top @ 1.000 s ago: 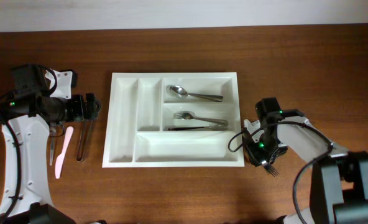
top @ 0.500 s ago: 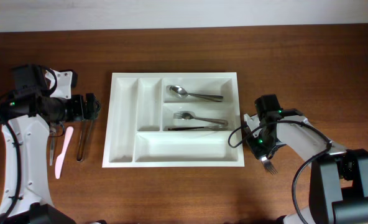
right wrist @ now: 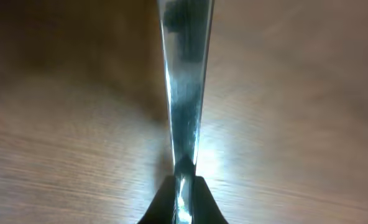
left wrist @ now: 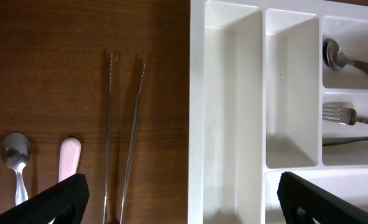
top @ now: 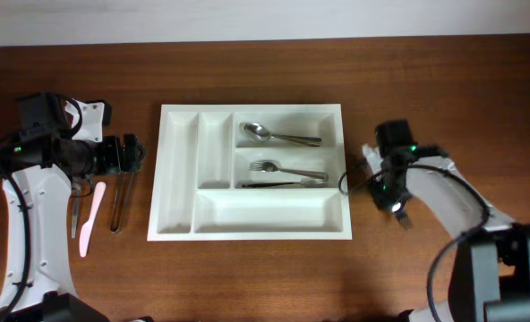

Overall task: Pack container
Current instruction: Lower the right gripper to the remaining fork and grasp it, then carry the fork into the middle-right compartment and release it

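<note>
My right gripper goes left in the overhead view over the tray's middle section next and releases the metal fork, since a fork already lies there.
The container is a white cutlery tray in the middle of the table, also in the left wrist view. It holds a spoon, a fork and a dark thin utensil. Just right of the tray, my right gripper is shut on a metal fork, whose tines poke out below it. In the right wrist view the fork's shiny handle runs up from the shut gripper. My left gripper hangs open left of the tray, over the tongs.
On the wood left of the tray lie metal tongs, a pink utensil and a small spoon. The pink handle and the spoon also show in the left wrist view.
My right gripper has shut on the fork and carried it up and to the right, away from the tray's lower right corner. The left arm has not moved.
</note>
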You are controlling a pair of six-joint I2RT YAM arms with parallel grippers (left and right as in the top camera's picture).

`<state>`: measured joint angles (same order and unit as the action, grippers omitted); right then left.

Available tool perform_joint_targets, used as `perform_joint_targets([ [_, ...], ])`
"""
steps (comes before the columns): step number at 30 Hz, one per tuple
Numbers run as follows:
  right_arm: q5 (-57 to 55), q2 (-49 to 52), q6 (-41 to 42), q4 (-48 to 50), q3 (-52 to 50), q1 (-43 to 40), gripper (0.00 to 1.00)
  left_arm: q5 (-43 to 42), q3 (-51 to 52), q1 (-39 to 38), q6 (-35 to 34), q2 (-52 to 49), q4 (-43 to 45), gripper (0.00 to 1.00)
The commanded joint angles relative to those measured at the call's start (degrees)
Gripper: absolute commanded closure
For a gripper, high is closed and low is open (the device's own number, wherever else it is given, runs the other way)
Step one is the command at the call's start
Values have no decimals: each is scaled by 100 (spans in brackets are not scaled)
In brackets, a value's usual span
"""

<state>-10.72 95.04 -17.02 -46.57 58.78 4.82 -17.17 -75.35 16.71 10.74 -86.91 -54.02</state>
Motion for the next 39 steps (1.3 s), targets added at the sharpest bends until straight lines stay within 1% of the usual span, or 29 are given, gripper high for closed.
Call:
perform_joint_targets([
  [1, -103, -452, -11, -214, 798, 153, 96, -63, -103, 28, 92, 13, -7, 1],
  [5, -2, -546, -28, -476, 1532, 592, 96, -63, -103, 28, 92, 13, -7, 1],
  [7, 151, -546, -195, -586, 1845, 872, 96, -63, -103, 28, 92, 13, -7, 1],
  [10, 693, -544, -901, -597, 2015, 1351, 96, -63, -103, 28, 92, 13, -7, 1],
  [12, 1047, -472, -1759, -601, 2000, 1827, 96, -63, -103, 28, 92, 13, -7, 1],
  [15, 1058, -262, -2699, -621, 1987, 2218, 96, -63, -103, 28, 92, 13, -7, 1],
  [19, 1056, 151, -3670, -570, 1987, 2446, 96, -63, -103, 28, 92, 13, -7, 1],
  [23, 1051, 614, -4017, -407, 1987, 2437, 96, -63, -103, 28, 92, 13, -7, 1],
  [29, 1025, 1233, -4017, 133, 1987, 2439, 96, -63, -103, 28, 92, 13, -7, 1],
  [30, 1008, 1261, -4017, 223, 1987, 2444, 93, -63, -103, 28, 92, 13, -7, 1],
  [32, 992, 1268, -3897, 417, 1991, 2441, 57, -63, -103, 28, 92, 13, -7, 1],
  [33, 929, 1239, -3716, 514, 2020, 2441, 52, -63, -103, 28, 92, 13, -7, 1],
  [35, 647, 1189, -3324, 608, 2116, 2441, 47, -63, -103, 28, 92, 13, -9, 1],
  [37, 310, 1102, -2861, 579, 2321, 2441, 34, -63, -103, 28, 92, 13, -7, 1],
  [39, 74, 988, -2463, 378, 2629, 2441, 33, -63, -103, 28, 92, 13, -7, 1],
])
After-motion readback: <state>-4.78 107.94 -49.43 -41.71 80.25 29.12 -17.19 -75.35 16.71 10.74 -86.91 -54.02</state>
